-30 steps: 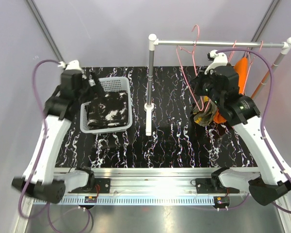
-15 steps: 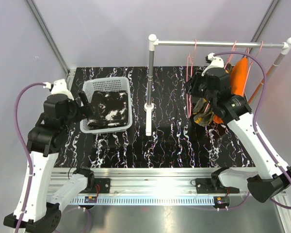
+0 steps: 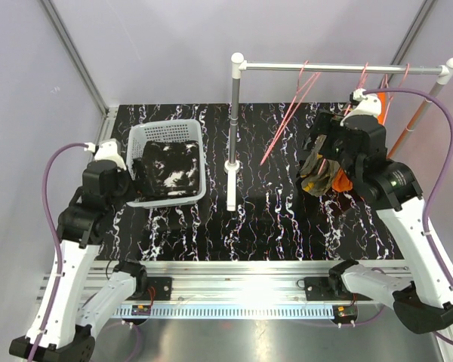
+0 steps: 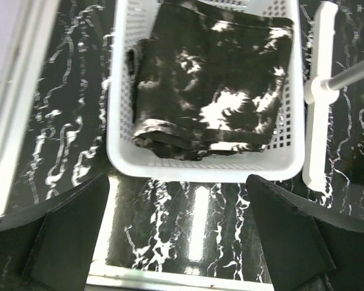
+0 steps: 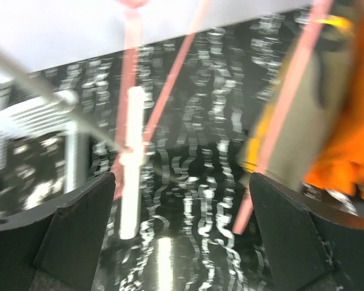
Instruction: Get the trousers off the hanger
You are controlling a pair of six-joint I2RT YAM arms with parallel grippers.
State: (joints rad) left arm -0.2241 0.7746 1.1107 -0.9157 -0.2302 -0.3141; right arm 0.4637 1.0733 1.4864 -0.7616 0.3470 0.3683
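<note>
My right gripper moves down and to the right in the wrist view next, onto the pink wire's near end (image 5: 242,214) below it, which sticks out past the camouflage trousers.
Black trousers with white splotches (image 3: 166,172) (image 4: 212,79) lie folded in a white basket (image 3: 140,197) (image 4: 200,170). The camouflage trousers (image 3: 315,172) (image 5: 303,115) and the orange trousers (image 3: 341,181) (image 5: 352,157) hang at the right of the rail (image 3: 340,68), partly hidden by my right arm. An empty pink hanger (image 3: 287,124) (image 5: 170,91) hangs tilted on the rail. My right gripper (image 3: 325,142) (image 5: 182,188) is open beside the hanging trousers and holds nothing. Near the basket's front left side, my left gripper (image 3: 132,181) (image 4: 179,200) is open and empty.
The rack's white pole (image 3: 232,128) (image 4: 318,91) (image 5: 130,163) stands mid-table between the basket and the hanging clothes. A slanted rack leg (image 3: 411,124) runs down at the far right. The table top (image 3: 272,219) is black marble patterned.
My right gripper opened and let go of the empty pink hanger, which swung out to the left. The right arm shifted right. The left arm drew back from the basket toward the near left.
</note>
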